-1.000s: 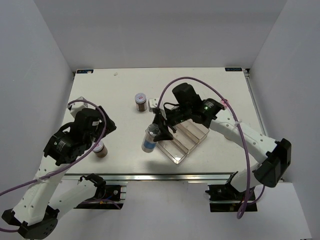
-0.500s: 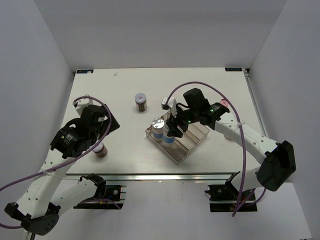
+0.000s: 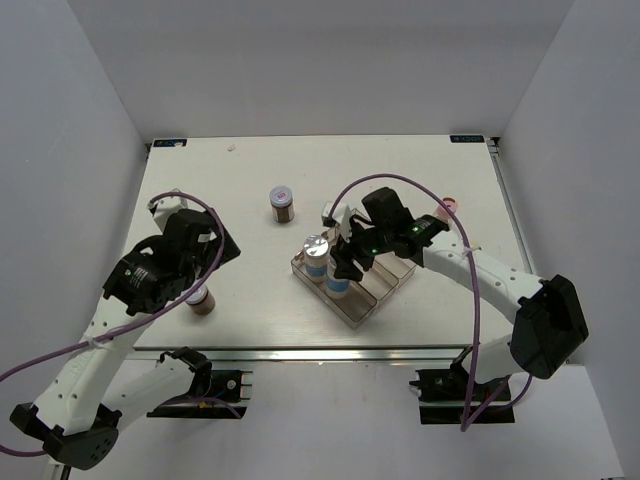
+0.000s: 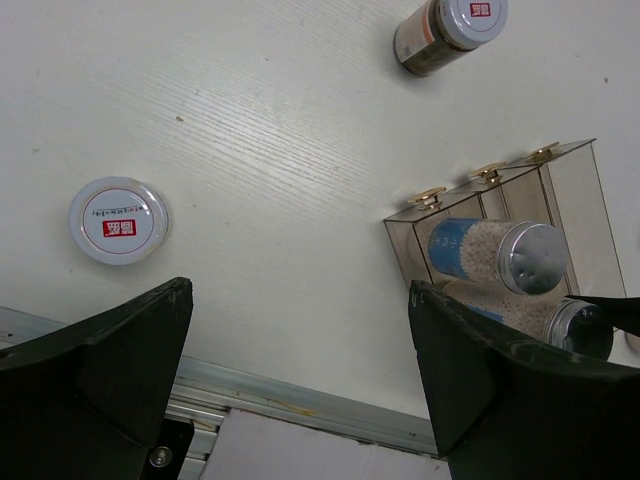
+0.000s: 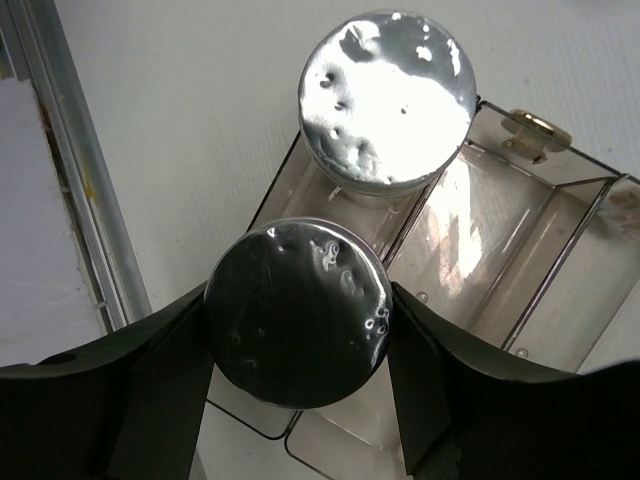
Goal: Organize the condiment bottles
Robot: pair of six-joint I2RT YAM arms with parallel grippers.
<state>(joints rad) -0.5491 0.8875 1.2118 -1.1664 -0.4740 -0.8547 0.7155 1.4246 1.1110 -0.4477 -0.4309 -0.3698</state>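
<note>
The left gripper descends to its left in the wrist view to the brown jar next, open fingers around its lid (image 3: 196,294) (image 4: 119,221), since the jar stands alone there.
My right gripper (image 3: 342,268) is shut on a silver-capped, blue-label jar (image 5: 297,328) and holds it upright in the left compartment of the clear tray (image 3: 362,305). A second silver-capped jar (image 3: 317,250) stands just behind it in the same compartment and also shows in the right wrist view (image 5: 388,98). One brown jar with a red-marked lid (image 3: 282,203) stands far left of the tray. Another brown jar (image 4: 118,220) stands by my open, empty left gripper (image 4: 300,300). A pink cap (image 3: 452,203) shows behind the right arm. The yellow-capped jar is hidden.
The tray's other compartments (image 5: 540,230) hold nothing that I can see. The table's metal front rail (image 4: 300,395) runs just below the left gripper. White walls close in the table on three sides.
My right gripper carried the blue-label jar rightward from beside the tray into its left compartment, then lowered it. My left arm shifted a little early on, then held still.
</note>
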